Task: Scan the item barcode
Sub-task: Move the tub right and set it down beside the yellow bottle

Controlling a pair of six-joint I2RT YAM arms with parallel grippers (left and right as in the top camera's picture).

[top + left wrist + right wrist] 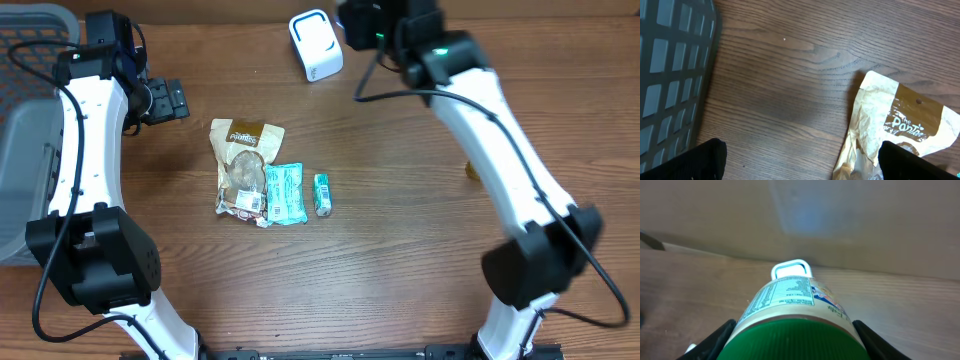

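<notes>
The right gripper draws back and down next and releases the canister on bare wood by the orange object (438, 157), since that lies below my gripper, nearer my base.
In the right wrist view my right gripper (795, 342) is shut on a canister (790, 300) with a green ribbed lid and a printed label. The canister's far end points at the white barcode scanner (791, 270) standing near the back wall. Overhead, that gripper (362, 25) hovers just right of the scanner (315, 45), and the arm hides the canister. My left gripper (172, 100) is open at the table's left, with nothing between its fingers. In the left wrist view it (805, 167) hangs over bare wood, its right finger above the edge of a brown pouch (900, 125).
On the table's middle lie the brown pouch (245, 160), a teal packet (285, 193) and a small green packet (322, 193). A grey basket (25, 150) stands at the left edge and shows again in the left wrist view as the basket (670, 75). A small orange object (472, 172) lies to the right.
</notes>
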